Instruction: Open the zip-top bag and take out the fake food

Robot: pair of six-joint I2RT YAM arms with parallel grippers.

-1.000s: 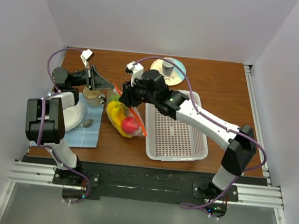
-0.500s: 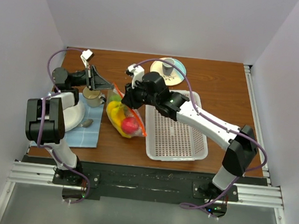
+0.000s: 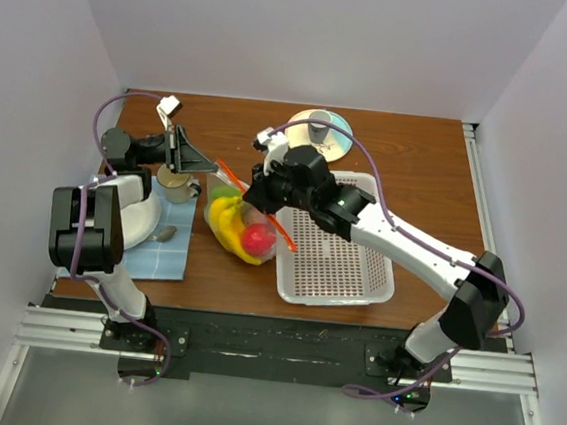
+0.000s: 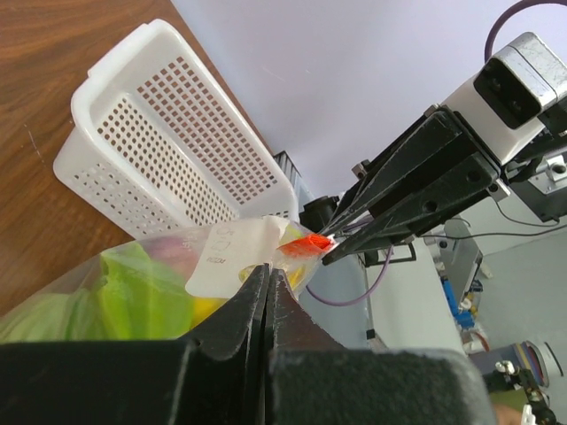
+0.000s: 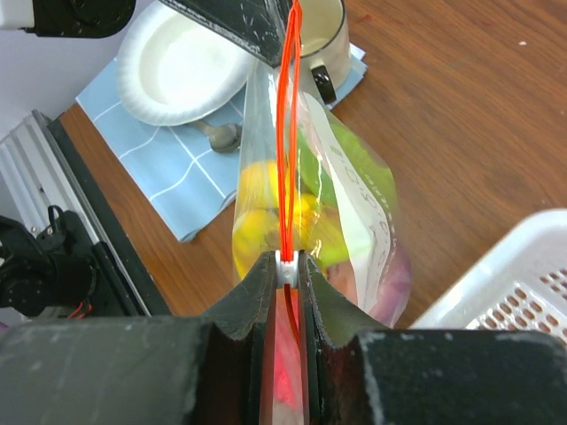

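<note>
My right gripper should next draw back along the orange-red zip to its near end (image 3: 294, 248) and let go of the slider there. That part of the zip is still shut.
The clear zip-top bag (image 3: 239, 230) stands on the table between my two grippers, its orange-red zip strip (image 3: 283, 235) on top. Inside it are fake food pieces: a yellow banana bunch (image 3: 224, 221), a red round fruit (image 3: 257, 237) and green pieces (image 3: 223, 194). My left gripper (image 3: 207, 168) is shut on the bag's far corner (image 4: 257, 257). My right gripper (image 5: 286, 264) is shut on the white zip slider (image 5: 285, 268), partway along the strip (image 5: 285, 133). The strip's two halves stand apart between the grippers. The right gripper also shows in the top view (image 3: 256, 198).
A white basket (image 3: 333, 268) stands just right of the bag. Left of the bag are a mug (image 3: 174, 184), a white plate (image 3: 133, 213) and a spoon (image 3: 164, 233) on a blue cloth (image 3: 164, 256). A grey cup on a disc (image 3: 319, 129) stands at the back.
My right gripper has slid right and nearer along the zip strip with the slider. The strip has lifted and parted behind it. The left gripper has kept its hold.
</note>
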